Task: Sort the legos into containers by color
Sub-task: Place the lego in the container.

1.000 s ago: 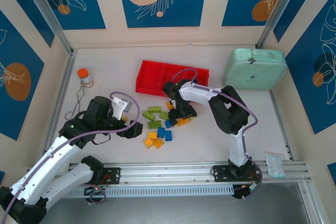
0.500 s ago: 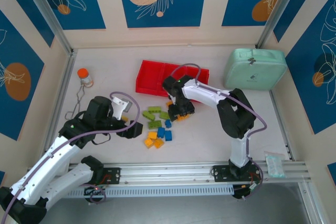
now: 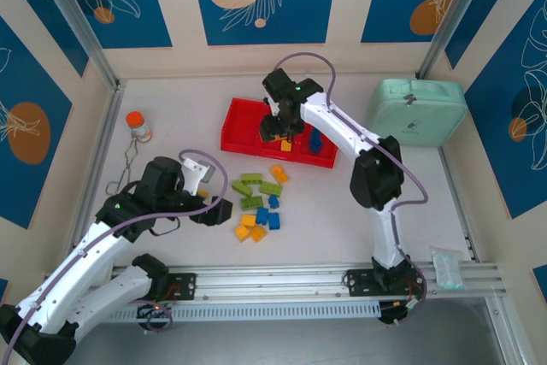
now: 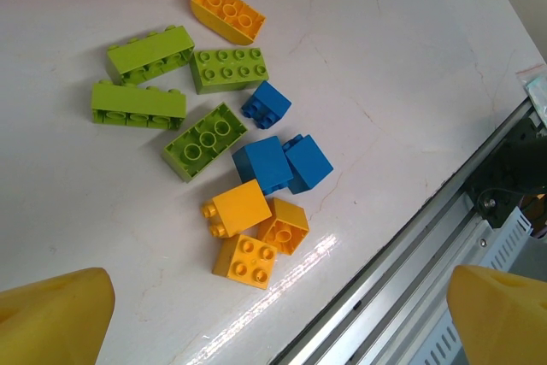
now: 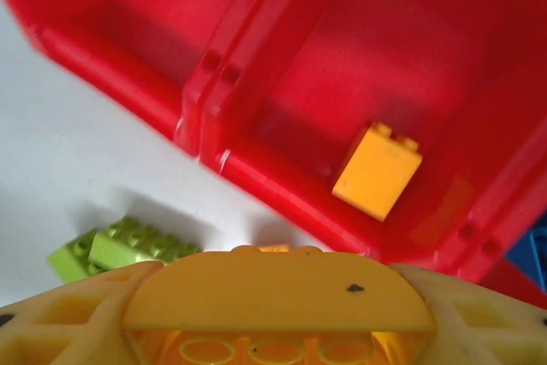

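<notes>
A brick of the same color lies in the middle compartment, so my right gripper will next move over the bare bottom of the middle compartment [image 5: 376, 83] and release the orange-yellow brick there.
My right gripper [image 3: 275, 131] hangs over the red tray [image 3: 242, 114], shut on an orange-yellow brick [image 5: 278, 295] with a rounded top. Below it, the middle compartment [image 5: 376, 83] holds one orange-yellow brick [image 5: 376, 170]. Blue bricks [image 3: 316, 141] lie in the right compartment. On the table in front of the tray are loose legos: green ones [image 4: 203, 140], blue ones [image 4: 263, 164], orange-yellow ones [image 4: 245, 261] and a curved orange-yellow one [image 4: 226, 10]. My left gripper [image 4: 278, 322] hovers open near the pile's front left, with nothing between its fingers.
A mint-green case [image 3: 416, 110] stands at the back right. An orange-capped bottle [image 3: 137, 124] and a wire piece [image 3: 124, 168] are at the left. The metal rail [image 3: 299, 279] runs along the near edge, with a small plastic bag [image 3: 447, 267] at its right end.
My right gripper has lifted an orange-yellow brick from the pile and carried it back over the tray's middle compartment. The left arm has not moved.
</notes>
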Controlling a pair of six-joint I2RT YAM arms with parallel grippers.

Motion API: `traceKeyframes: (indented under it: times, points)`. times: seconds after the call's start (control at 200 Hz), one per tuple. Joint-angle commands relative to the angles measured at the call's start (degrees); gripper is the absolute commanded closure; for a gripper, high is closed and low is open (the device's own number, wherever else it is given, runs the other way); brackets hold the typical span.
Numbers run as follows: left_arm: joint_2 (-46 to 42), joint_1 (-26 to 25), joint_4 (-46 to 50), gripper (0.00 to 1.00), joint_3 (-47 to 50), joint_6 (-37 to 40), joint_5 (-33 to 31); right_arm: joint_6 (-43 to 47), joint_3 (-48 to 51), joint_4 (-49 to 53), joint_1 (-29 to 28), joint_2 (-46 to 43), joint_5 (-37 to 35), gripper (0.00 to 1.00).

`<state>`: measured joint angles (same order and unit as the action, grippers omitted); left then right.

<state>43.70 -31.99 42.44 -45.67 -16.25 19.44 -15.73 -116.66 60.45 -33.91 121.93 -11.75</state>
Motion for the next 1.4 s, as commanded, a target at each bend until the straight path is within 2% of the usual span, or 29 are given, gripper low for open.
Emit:
traceKeyframes:
  times: [0.0, 0.205, 0.475, 0.565, 0.7, 0.84, 1.01, 1.141, 1.396]
  points:
    - [0.0, 0.2, 0.2, 0.01, -0.4, -0.4, 0.3, 4.5, -5.7, 2.6, 1.3, 4.7, 3.2, 0.49]
    - [0.0, 0.3, 0.3, 0.01, -0.5, -0.4, -0.3, 8.2, -16.8, 6.1, 3.2, 12.9, 3.1, 0.49]
    - [1.0, 0.3, 0.7, 0.01, -0.6, -0.4, -1.0, 10.1, -16.6, 1.1, 4.2, 15.9, 3.7, 0.41]
    - [1.0, 0.3, 0.7, 0.01, -0.6, -0.4, -1.2, 11.3, -16.8, 0.2, 4.2, 16.9, 3.4, 0.35]
    - [1.1, 0.3, 0.7, 0.01, -0.6, -0.4, -1.3, 12.9, -16.8, -1.3, 3.8, 17.4, -0.1, 0.18]
    - [1.3, 0.3, 0.7, 0.01, -0.6, -0.4, -1.3, 12.5, -17.6, -1.1, 3.7, 16.9, -1.6, 0.08]
    - [1.5, 0.3, 0.9, 0.01, -0.6, -0.5, -1.9, 9.8, -16.6, 0.4, 2.9, 13.2, -4.3, 0.01]
    - [1.5, 0.3, 0.9, 0.01, -0.6, -0.5, -2.0, 6.1, -12.9, 1.8, 2.5, 8.2, -4.7, 0.0]
    - [1.4, 0.2, 0.8, 0.01, -0.6, -0.6, -1.4, -2.4, 8.8, -5.8, 3.1, -9.6, 2.7, 0.0]
